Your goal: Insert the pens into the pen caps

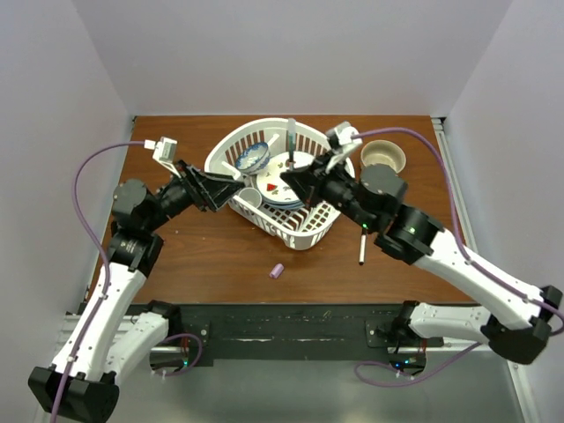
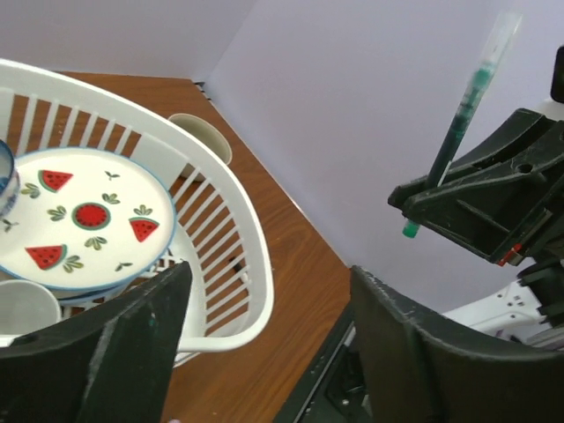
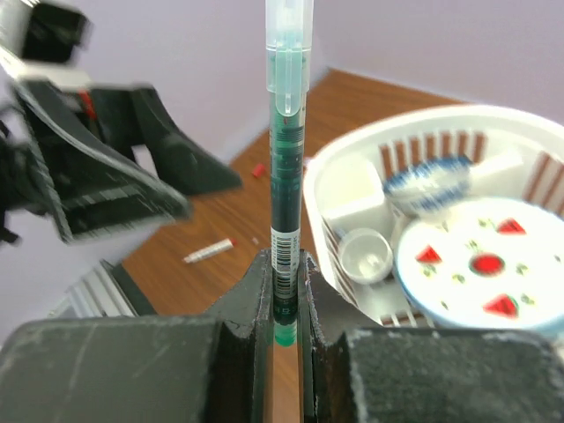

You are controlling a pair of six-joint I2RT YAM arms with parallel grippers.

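Observation:
I need to bring my right gripper down and back onto the tabletop (image 1: 368,254) beside the white pen next and release the dark green pen (image 1: 291,141), because its clear cap is on.
My right gripper (image 1: 289,181) (image 3: 285,264) is shut on the lower end of a dark green pen (image 1: 291,141) (image 3: 286,167) with a clear top and holds it upright above the white basket. The same pen shows in the left wrist view (image 2: 458,132), held in the right gripper (image 2: 476,207). My left gripper (image 1: 231,187) (image 2: 269,282) is open and empty at the basket's left rim, facing the right gripper. A white pen (image 1: 361,249) lies on the table right of the basket. A white pen with a red end (image 3: 209,251) and a red cap (image 3: 258,169) lie on the table. A lilac-pink cap (image 1: 277,270) lies in front of the basket.
The white ribbed basket (image 1: 308,231) (image 2: 251,264) (image 3: 322,189) holds a watermelon-patterned plate (image 2: 88,216), a blue-patterned bowl (image 1: 251,157) and a small white cup (image 3: 366,254). A tan bowl (image 1: 383,156) stands at the back right. Walls enclose the table on three sides.

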